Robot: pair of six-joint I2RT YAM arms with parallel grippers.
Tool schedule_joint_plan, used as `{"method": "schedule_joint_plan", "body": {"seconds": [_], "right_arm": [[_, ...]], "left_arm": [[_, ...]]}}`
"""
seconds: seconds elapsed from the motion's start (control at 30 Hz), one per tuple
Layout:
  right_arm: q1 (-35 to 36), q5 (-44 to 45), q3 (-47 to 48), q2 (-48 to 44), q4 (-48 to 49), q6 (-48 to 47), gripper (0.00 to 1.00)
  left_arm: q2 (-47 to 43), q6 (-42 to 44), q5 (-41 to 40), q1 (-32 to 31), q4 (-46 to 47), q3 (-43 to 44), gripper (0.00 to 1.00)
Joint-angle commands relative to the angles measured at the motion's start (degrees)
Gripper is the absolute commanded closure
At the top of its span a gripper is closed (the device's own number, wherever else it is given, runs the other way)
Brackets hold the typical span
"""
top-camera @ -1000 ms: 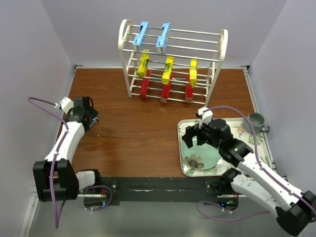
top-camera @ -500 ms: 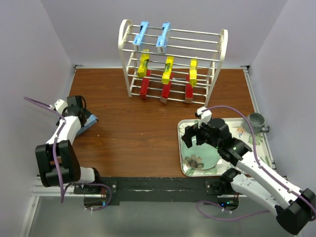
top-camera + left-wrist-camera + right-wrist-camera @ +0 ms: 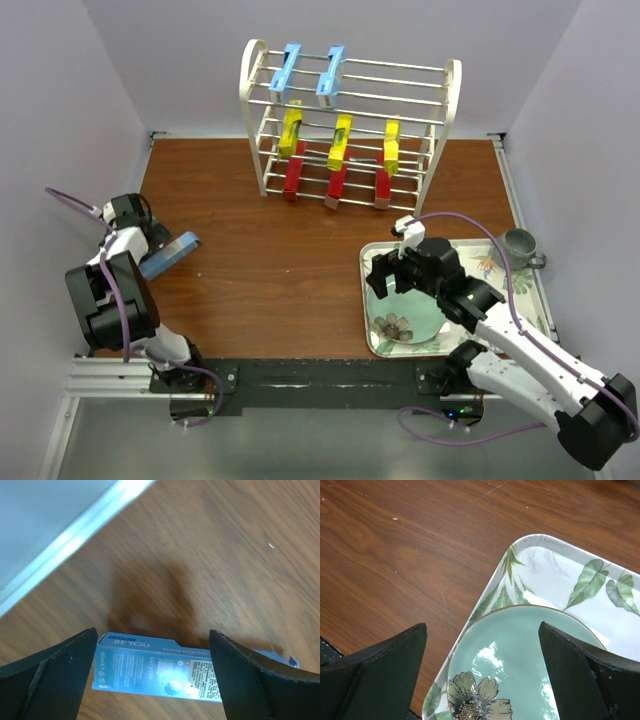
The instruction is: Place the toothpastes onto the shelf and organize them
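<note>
My left gripper turns and sweeps to the right in the top view next and closes on the toothpaste's near end (image 3: 114,666), since the box (image 3: 160,667) lies crosswise to its fingers.
The white shelf (image 3: 252,110) stands at the back of the table. Two light blue toothpastes (image 3: 288,68) lie on its top tier, three yellow ones (image 3: 340,140) on the middle tier and three red ones (image 3: 337,185) below them. A third light blue toothpaste (image 3: 170,254) lies flat on the table at the left. My left gripper (image 3: 150,242) is open just left of it. In the left wrist view the box (image 3: 160,667) lies crosswise between the spread jaws of my left gripper (image 3: 152,632), not gripped. My right gripper (image 3: 385,272) is open and empty over the tray.
A floral tray (image 3: 520,300) at the right front holds a teal flowered plate (image 3: 410,312); both show in the right wrist view, tray rim (image 3: 540,540) and plate (image 3: 530,650). A grey cup (image 3: 520,243) stands on the tray. Walls close the left, right and back sides.
My left gripper has drawn back toward the left wall, and the light blue box it covered now lies in plain sight on the table. The right arm has barely moved.
</note>
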Motion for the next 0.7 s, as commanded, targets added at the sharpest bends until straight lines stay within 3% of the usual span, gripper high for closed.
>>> {"method": "schedule_joint_plan", "body": {"seconds": [0.0, 0.23, 0.4, 0.53, 0.67], "right_arm": [[0.1, 0.4, 0.1, 0.0, 2.6, -0.3, 0.02], [0.2, 0.3, 0.1, 0.1, 2.9, -0.3, 0.02], [0.1, 0.1, 0.1, 0.5, 3.5, 0.1, 0.02], [0.1, -0.4, 0.5, 0.6, 3.5, -0.1, 0.02], [0.1, -0.7, 0.5, 0.3, 3.2, 0.3, 0.02]], "left_arm": [[0.5, 2.0, 10.1, 0.1, -3.2, 1.5, 0.05], [-7.3, -0.2, 23.0, -1.5, -5.9, -4.5, 0.10], [-13.1, -4.0, 25.1, -11.3, -7.3, -8.0, 0.12], [-16.7, -10.3, 31.9, -16.7, -4.0, -12.9, 0.12], [-17.7, -12.0, 29.5, -24.8, -3.2, -14.1, 0.12]]}}
